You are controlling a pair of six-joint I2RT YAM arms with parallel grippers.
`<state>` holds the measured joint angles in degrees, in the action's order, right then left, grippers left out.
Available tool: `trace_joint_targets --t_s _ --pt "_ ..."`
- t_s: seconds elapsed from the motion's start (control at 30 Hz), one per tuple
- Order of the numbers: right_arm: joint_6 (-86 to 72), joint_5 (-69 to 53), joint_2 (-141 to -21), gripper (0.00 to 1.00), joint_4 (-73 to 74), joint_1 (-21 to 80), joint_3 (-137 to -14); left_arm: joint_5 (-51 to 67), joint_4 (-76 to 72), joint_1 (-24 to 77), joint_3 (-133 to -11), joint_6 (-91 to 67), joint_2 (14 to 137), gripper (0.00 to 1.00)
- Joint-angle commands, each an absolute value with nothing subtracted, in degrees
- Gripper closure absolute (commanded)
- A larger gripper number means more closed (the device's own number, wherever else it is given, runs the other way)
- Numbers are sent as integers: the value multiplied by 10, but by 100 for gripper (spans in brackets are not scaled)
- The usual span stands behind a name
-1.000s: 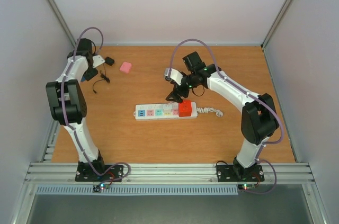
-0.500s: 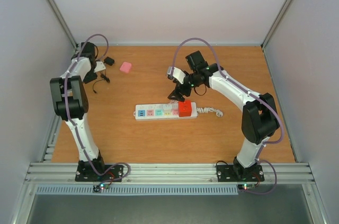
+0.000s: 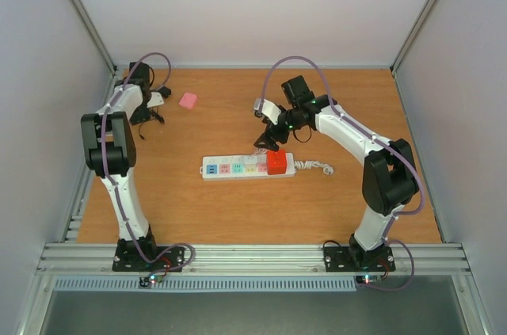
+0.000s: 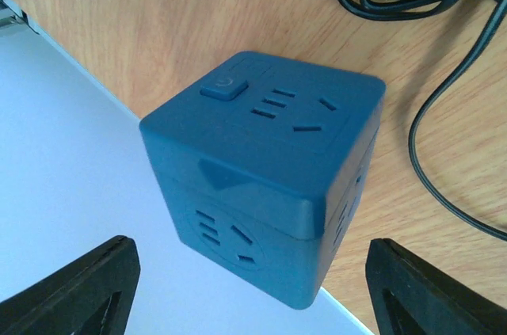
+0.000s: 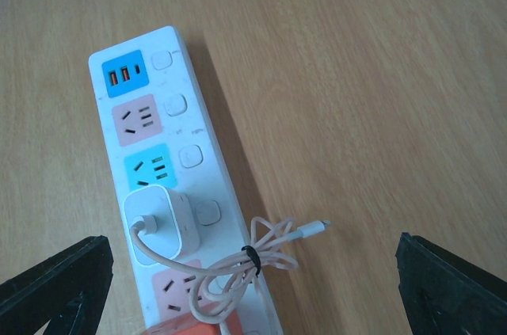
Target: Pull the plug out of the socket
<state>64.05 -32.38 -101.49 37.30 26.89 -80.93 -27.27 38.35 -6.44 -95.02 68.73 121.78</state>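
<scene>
I need to move my right gripper back and down, with its fingers on both sides of the red-orange plug block (image 3: pixel 276 161) (image 5: pixel 204 328), because the block is below the gripper and nearer to my base.
The white power strip (image 3: pixel 247 166) lies mid-table with pastel outlet faces; it also shows in the right wrist view (image 5: pixel 170 153). A white charger plug (image 5: pixel 162 220) sits in one outlet, its white cable (image 5: pixel 253 260) bundled with a black tie. A red-orange plug block (image 3: pixel 276 161) sits at the strip's right end and shows at the right wrist view's bottom edge (image 5: pixel 198 327). My right gripper (image 3: pixel 268 141) (image 5: pixel 252 272) is open and empty above the strip. My left gripper (image 3: pixel 149 112) (image 4: pixel 249 272) is open at the far left corner, its jaws either side of a dark blue cube socket (image 4: pixel 265 177) without touching it.
A pink block (image 3: pixel 188 100) lies at the back left. Black cables (image 4: pixel 412 2) coil on the wood to the right of the cube. The cube stands on the wood beside a pale wall. The strip's curly white cord (image 3: pixel 315 166) trails right. Side walls enclose the table.
My left arm has come down in the back left corner, toward the dark cube. My right gripper has shifted slightly right, staying above the strip. The strip has not moved.
</scene>
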Motion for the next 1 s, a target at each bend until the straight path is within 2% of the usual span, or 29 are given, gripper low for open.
trace_joint_targets --t_s 0.0,0.33,0.47,0.97 --pt "635 -331 -988 2 366 260 -807 -269 390 -63 -974 688 1225 19" --pt "673 -385 -978 1 429 230 -821 -172 455 -55 -996 633 1176 15" --pt "704 -404 -971 1 467 217 -816 -115 440 -46 -966 610 1132 14" --pt "811 -419 -931 3 506 169 -712 256 444 16 -849 557 968 17"
